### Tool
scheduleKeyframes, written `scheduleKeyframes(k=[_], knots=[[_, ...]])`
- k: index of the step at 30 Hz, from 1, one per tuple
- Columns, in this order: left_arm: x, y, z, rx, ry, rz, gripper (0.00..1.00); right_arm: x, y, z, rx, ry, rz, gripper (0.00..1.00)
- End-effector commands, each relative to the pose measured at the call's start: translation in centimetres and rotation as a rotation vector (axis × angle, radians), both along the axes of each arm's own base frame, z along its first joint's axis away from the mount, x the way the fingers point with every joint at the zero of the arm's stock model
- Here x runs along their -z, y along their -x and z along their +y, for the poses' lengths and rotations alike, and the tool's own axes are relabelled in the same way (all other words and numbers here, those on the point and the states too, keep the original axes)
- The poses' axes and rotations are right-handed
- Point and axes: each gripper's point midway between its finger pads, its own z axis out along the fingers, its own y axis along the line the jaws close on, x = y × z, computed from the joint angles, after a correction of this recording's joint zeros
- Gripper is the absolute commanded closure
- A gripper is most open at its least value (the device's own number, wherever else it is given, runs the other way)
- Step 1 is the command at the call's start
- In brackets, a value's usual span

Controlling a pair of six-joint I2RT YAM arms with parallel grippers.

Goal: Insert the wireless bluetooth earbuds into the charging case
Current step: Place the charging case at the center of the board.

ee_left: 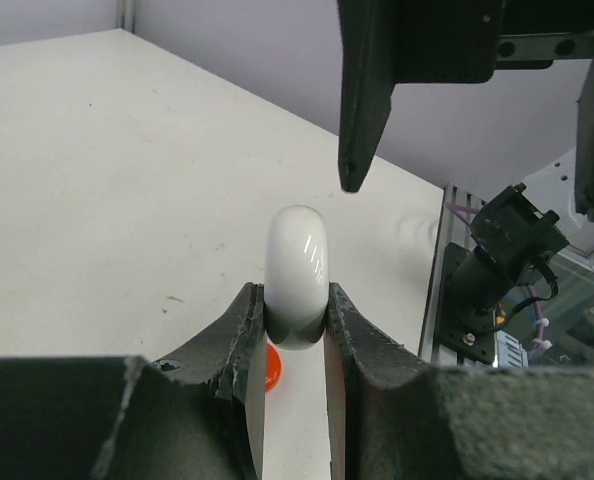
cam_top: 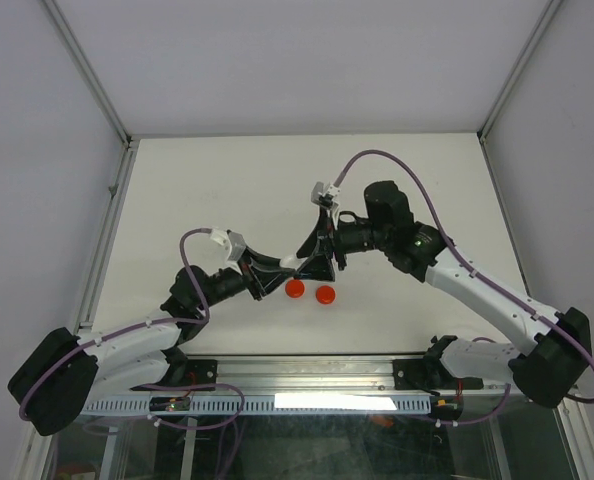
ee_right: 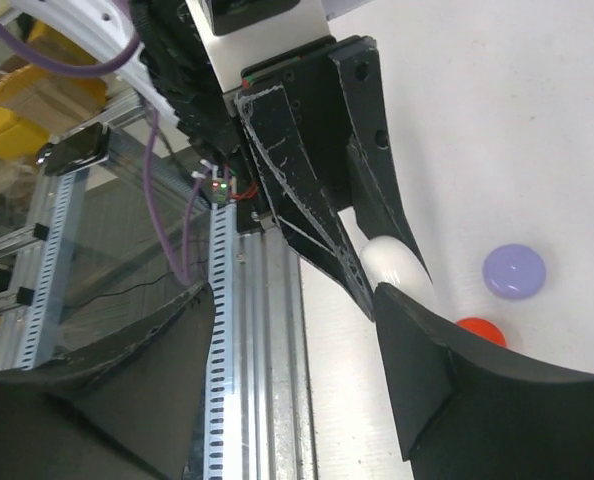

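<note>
My left gripper will tilt down next, lower the charging case onto the bare tabletop (cam_top: 274, 296) beside the nearer red disc and release it, since that spot lies below my gripper.
My left gripper (ee_left: 297, 300) is shut on the charging case (ee_left: 297, 260), a glossy white rounded shell held on edge above the table. Both pads press its lower sides. My right gripper (ee_right: 297, 300) is open with nothing between its fingers. It hangs close over the case, and one of its fingertips (ee_left: 352, 180) is just above and to the right of the case's top. In the right wrist view the case (ee_right: 397, 265) shows at the tip of that finger. In the top view the two grippers (cam_top: 289, 265) (cam_top: 322, 262) meet near the table's middle. The earbuds are out of view.
Two round red discs (cam_top: 295, 288) (cam_top: 325, 293) lie on the white table just in front of the grippers. A lilac disc (ee_right: 514, 271) lies near a red one (ee_right: 482, 330). The metal rail (cam_top: 307, 372) runs along the near edge. Enclosure walls stand left and right.
</note>
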Motion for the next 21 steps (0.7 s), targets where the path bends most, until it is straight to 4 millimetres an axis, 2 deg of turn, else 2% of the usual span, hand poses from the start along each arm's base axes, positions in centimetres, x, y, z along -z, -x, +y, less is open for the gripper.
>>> scheduleKeyframes(k=[1,7,11,16,21], knots=[[1.0,-1.2,0.9,-0.094,0.049,0.155,0.98,-0.2,-1.7,-1.3,0.144,0.020,-0.091,0.31],[5.6,-1.6,2.1,-0.203,0.025,0.453,0.97,1.5,-5.8,-4.1,0.465,0.095,-0.154,0.29],[8.9,-1.4,3.3,-0.288,-0.016,0.650,0.96,2.3,-7.5,-6.4,0.634,0.123,-0.189,0.28],[11.9,-0.9,4.3,-0.367,-0.057,0.821,0.94,3.2,-8.8,-8.8,0.792,0.153,-0.205,0.27],[14.3,-0.9,4.5,-0.408,-0.111,0.907,0.92,3.4,-9.0,-9.4,0.822,0.173,-0.201,0.28]])
